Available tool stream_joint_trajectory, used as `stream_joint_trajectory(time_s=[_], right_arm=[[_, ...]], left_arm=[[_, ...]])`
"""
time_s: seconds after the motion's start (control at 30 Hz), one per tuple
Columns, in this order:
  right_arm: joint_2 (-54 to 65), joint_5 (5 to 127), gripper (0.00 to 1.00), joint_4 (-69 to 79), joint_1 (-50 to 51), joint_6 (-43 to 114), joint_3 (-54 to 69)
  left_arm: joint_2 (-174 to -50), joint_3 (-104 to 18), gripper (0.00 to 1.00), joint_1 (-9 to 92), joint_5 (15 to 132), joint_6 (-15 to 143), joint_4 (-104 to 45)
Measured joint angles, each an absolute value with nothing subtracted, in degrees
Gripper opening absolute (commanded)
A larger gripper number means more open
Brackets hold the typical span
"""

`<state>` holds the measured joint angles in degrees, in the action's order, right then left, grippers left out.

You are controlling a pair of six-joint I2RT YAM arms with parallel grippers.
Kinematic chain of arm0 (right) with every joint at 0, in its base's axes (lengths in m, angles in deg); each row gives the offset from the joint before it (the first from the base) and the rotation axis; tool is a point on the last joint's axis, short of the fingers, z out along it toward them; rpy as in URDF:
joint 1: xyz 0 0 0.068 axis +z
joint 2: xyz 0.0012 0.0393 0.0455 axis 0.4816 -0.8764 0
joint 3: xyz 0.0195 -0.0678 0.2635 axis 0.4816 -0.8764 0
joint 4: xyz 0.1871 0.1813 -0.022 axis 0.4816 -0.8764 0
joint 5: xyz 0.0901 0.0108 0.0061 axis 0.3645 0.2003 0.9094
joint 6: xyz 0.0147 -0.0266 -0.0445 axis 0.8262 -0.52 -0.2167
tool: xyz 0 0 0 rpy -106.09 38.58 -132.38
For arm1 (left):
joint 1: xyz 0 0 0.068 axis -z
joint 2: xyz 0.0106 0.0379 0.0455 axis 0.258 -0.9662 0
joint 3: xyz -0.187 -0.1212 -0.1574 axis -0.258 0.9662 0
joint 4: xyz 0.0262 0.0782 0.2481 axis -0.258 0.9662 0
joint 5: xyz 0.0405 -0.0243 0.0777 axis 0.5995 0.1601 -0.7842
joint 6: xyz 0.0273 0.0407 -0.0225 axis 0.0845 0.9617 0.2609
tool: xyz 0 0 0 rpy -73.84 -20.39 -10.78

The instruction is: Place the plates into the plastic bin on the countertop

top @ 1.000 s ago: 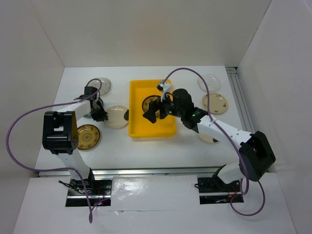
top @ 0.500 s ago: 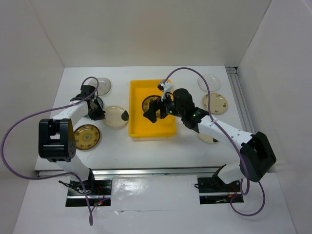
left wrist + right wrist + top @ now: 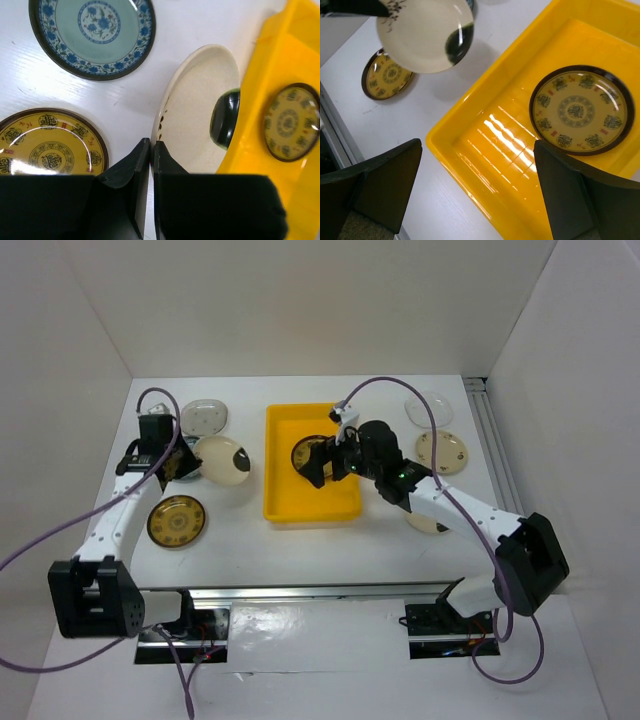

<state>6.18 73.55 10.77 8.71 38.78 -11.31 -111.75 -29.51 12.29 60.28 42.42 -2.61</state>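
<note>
The cream plate should go across the bin's side next, and my left gripper should then bring it down over the yellow-brown patterned plate inside [image 3: 310, 455] [image 3: 292, 122].
My left gripper [image 3: 188, 462] is shut on the rim of a cream plate [image 3: 222, 460] with a dark spot and holds it tilted above the countertop [image 3: 240, 540], left of the yellow plastic bin [image 3: 285, 505]. In the left wrist view the gripper [image 3: 151, 145] pinches that plate [image 3: 200, 110] at its edge. My right gripper [image 3: 322, 462] is open and empty above the bin; in the right wrist view [image 3: 477, 145] it hovers over the bin floor [image 3: 520, 150]. A yellow-brown patterned plate [image 3: 582, 110] lies in the bin.
A yellow-brown plate [image 3: 176, 521] and a teal-blue patterned plate [image 3: 205, 417] lie on the left. A clear glass plate [image 3: 430, 408], a cream plate [image 3: 441, 451] and another plate [image 3: 425, 523], partly under my right arm, lie on the right. White walls bound the surface.
My left gripper has lifted the cream plate off the countertop and carried it back and to the left. My right gripper has shifted slightly right over the bin, still open.
</note>
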Motion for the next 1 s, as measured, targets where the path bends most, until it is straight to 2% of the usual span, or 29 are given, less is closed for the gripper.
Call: stream_joint_trajectory(time_s=[0.17,0.3,0.57,0.8,1.0], right_arm=[[10.99,68.46,1.0,9.72,7.44,41.07,-11.31],[17.52,62.86,1.0,7.47,6.08,44.2,-11.34],[29.35,53.13,1.0,2.1,4.75,48.44,-13.13],[31.8,51.23,1.0,-2.39,3.79,49.14,-13.24],[33.2,51.25,1.0,-3.57,3.31,49.46,-13.98]], left_arm=[[-100.89,-27.85,0.0,12.62,64.1,42.58,-4.64],[-99.73,-28.7,0.0,14.13,70.79,42.4,-9.17],[-115.42,-31.35,0.0,22.11,80.43,40.46,-15.94],[-133.13,-39.41,0.0,29.17,80.63,38.99,-20.25],[-142.68,-44.31,0.0,30.04,79.95,38.95,-21.69]])
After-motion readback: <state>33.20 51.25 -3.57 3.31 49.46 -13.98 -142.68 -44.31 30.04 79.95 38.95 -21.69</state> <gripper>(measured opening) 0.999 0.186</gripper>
